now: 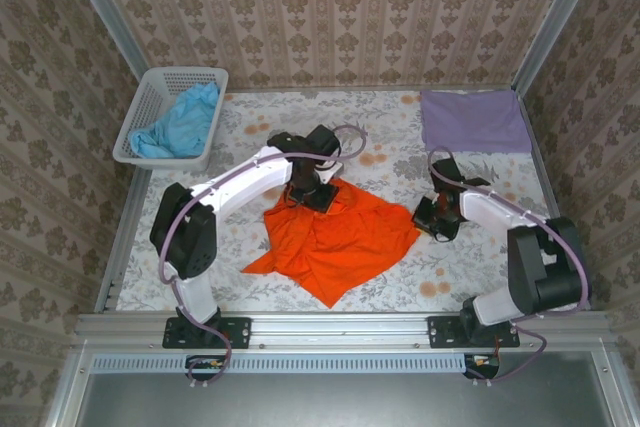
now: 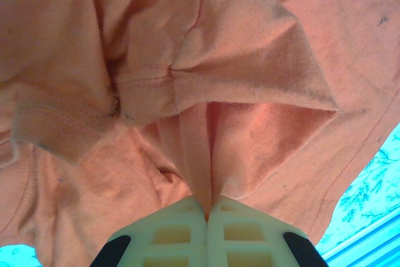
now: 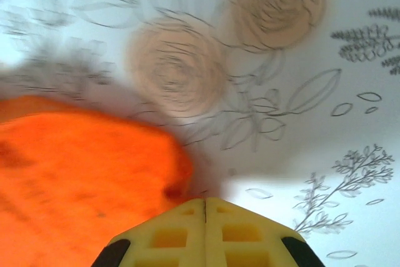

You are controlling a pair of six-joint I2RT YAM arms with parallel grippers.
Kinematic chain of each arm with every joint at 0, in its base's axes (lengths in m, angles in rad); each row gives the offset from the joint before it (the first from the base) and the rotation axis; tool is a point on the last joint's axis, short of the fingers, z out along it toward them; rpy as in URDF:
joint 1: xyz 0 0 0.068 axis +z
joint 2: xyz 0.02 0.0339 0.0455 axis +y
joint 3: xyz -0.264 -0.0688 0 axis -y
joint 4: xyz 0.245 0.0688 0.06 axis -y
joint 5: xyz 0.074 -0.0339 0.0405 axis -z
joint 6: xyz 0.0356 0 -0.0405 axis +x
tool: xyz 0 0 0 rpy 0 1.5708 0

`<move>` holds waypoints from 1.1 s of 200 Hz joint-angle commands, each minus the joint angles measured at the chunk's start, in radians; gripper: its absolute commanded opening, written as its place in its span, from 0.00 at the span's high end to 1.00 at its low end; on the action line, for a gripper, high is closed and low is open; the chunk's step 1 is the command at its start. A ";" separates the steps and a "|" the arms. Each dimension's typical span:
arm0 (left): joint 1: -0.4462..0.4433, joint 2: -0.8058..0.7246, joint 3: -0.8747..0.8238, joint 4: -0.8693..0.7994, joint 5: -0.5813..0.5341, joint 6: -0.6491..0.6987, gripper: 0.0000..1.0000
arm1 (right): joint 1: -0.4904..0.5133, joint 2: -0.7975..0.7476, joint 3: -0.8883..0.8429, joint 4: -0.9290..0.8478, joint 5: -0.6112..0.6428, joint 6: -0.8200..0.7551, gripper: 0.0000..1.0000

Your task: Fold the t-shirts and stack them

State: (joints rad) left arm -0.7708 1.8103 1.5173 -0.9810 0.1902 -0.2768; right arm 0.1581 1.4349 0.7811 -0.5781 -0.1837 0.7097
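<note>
My right gripper will next lift, swing outward, and let go of the corner of the orange t-shirt while still high above the table, which will spread the crumpled t-shirt.
The bright orange t-shirt [image 1: 335, 242] lies crumpled in the middle of the table. My left gripper [image 1: 315, 190] sits at its far edge, shut on a pinched fold of the orange cloth [image 2: 206, 154], which rises from between the pale fingers [image 2: 181, 232]. At the shirt's right edge is my right gripper [image 1: 438, 217]. In the right wrist view its jaws [image 3: 205, 202] are pressed together on the corner of the orange t-shirt, the rest of the orange t-shirt [image 3: 81, 167] beside them on the left. The light blue t-shirt [image 1: 183, 124] is bunched in the basket. The lavender t-shirt [image 1: 474, 120] lies folded at the back right.
The white lattice basket [image 1: 146, 97] stands at the back left corner. A flower-patterned tablecloth [image 1: 400, 157] covers the table. Patterned walls close in the back and both sides. A metal rail [image 1: 340, 327] runs along the near edge by the arm bases.
</note>
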 commanded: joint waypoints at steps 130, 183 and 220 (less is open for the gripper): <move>0.300 -0.732 0.134 0.554 -0.275 -0.089 0.94 | 0.001 -0.424 0.799 0.005 0.070 -0.276 1.00; 0.301 -0.822 0.232 0.632 -0.293 0.004 0.94 | 0.001 -0.464 0.918 0.089 0.066 -0.288 1.00; 0.300 -0.769 0.321 0.609 -0.277 -0.020 0.93 | 0.001 -0.444 0.960 0.120 0.067 -0.265 1.00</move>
State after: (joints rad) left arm -0.4763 1.0008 1.7935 -0.4042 -0.0792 -0.3099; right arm 0.1581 0.9817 1.7077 -0.5224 -0.1349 0.4438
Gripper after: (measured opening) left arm 0.069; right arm 0.062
